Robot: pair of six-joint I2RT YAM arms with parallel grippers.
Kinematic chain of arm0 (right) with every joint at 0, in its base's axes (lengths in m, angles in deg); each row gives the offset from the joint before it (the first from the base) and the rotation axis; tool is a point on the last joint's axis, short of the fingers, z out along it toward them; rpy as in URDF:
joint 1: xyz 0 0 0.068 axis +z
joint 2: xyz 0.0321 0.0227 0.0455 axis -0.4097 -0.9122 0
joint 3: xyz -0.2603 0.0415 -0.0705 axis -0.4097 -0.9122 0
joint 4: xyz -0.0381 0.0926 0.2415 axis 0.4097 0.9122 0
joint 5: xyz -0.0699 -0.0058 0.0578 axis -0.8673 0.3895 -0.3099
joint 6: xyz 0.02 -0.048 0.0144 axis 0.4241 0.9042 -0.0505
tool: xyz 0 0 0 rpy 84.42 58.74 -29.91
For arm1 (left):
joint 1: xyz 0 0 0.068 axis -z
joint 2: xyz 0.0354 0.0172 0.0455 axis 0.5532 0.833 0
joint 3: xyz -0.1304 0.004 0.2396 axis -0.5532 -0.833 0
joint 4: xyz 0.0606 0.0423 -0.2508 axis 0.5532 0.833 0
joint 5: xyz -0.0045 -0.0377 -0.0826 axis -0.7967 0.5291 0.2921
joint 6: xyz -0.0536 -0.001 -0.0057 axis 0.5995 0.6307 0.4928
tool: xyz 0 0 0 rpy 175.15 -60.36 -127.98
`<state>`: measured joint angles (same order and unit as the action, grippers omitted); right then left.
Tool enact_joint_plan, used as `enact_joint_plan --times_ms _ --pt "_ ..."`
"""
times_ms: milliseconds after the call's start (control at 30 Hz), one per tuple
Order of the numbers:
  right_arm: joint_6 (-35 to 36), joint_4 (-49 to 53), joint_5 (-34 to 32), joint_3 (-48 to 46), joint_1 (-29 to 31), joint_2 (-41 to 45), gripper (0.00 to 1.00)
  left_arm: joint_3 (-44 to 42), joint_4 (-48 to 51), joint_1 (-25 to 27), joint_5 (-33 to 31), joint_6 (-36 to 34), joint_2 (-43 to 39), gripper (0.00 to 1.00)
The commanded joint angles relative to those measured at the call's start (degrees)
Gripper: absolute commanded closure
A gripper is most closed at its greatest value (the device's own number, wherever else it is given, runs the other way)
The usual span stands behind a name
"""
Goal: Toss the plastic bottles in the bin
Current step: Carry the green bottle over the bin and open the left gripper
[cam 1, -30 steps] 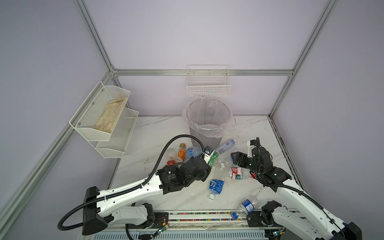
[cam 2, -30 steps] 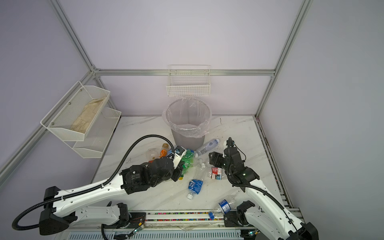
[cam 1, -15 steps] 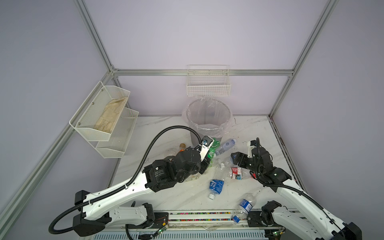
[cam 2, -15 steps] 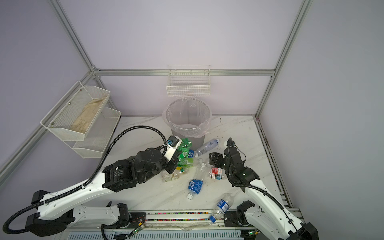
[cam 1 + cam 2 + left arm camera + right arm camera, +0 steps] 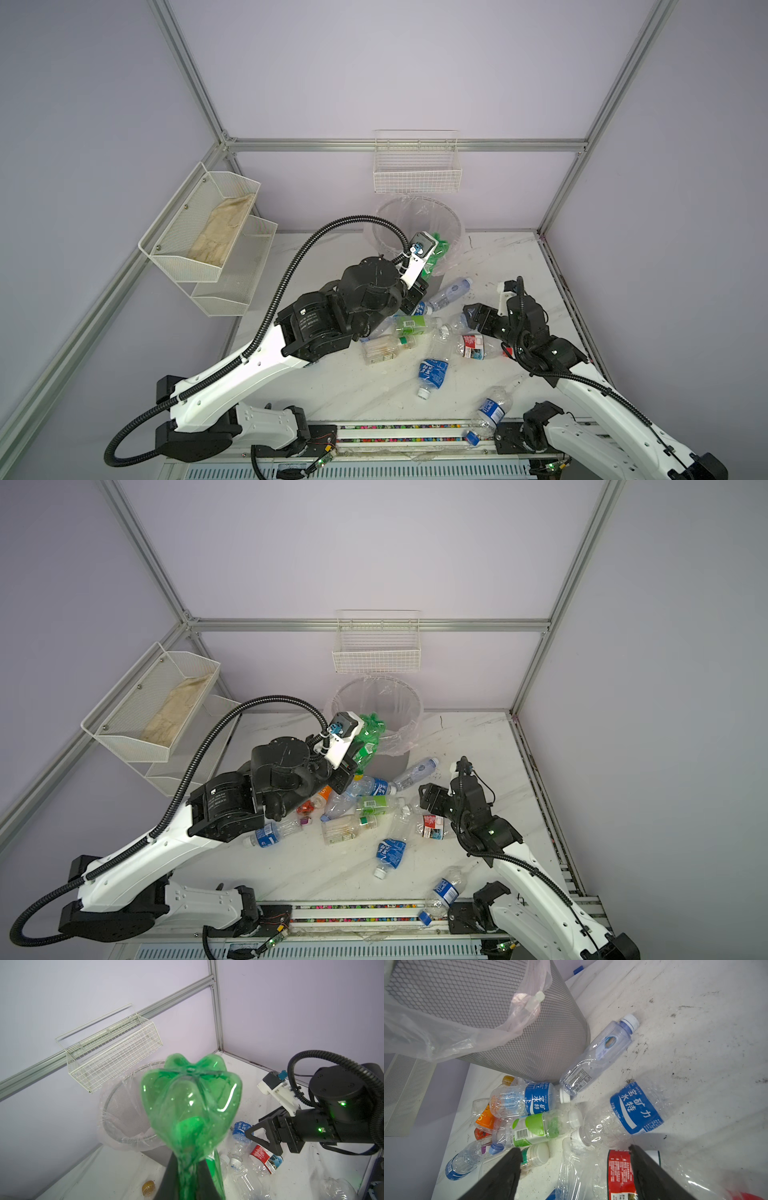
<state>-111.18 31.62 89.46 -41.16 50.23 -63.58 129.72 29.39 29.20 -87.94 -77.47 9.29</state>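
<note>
The crushed green bottle (image 5: 191, 1105) should be released over the bin's opening (image 5: 134, 1100), so my left gripper needs to move outward past the bin's near rim next. The gripper's fingers are still short of the opening.
My left gripper (image 5: 188, 1159) is shut on a crushed green bottle (image 5: 191, 1105), held up base-first against the near rim of the grey mesh bin (image 5: 399, 208); both top views show that bottle (image 5: 368, 737) at the rim. My right gripper (image 5: 575, 1150) is open, low over the pile, its fingers on either side of a red-labelled bottle (image 5: 618, 1172) and a flattened clear one. Several more plastic bottles lie on the table: a clear one (image 5: 451, 291) by the bin's foot, a green-and-white labelled one (image 5: 409, 324), a beige one (image 5: 380, 349) and a blue-labelled one (image 5: 432, 374).
A white wire basket (image 5: 415, 174) hangs on the back wall just above the bin. A two-tier white shelf (image 5: 208, 232) is fixed at the left. Another blue-labelled bottle (image 5: 492, 409) lies at the table's front edge by the rail (image 5: 395, 432).
My left arm has lifted the green bottle out of the pile and carried it up and back to the bin's rim. The right gripper has stayed over the red-labelled bottle.
</note>
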Motion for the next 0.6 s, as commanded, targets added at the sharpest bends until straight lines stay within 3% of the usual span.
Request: enact_joint_plan --times_ms 0,567 --pt "-0.49 1.99 0.4 0.6 -0.13 0.02 0.16 7.81 0.15 -2.14 2.25 -3.91 1.11 1.0" --pt "-0.54 1.72 1.51 1.15 -0.13 -2.09 0.16 24.09 1.47 -14.07 13.28 -5.29 13.76 1.0"
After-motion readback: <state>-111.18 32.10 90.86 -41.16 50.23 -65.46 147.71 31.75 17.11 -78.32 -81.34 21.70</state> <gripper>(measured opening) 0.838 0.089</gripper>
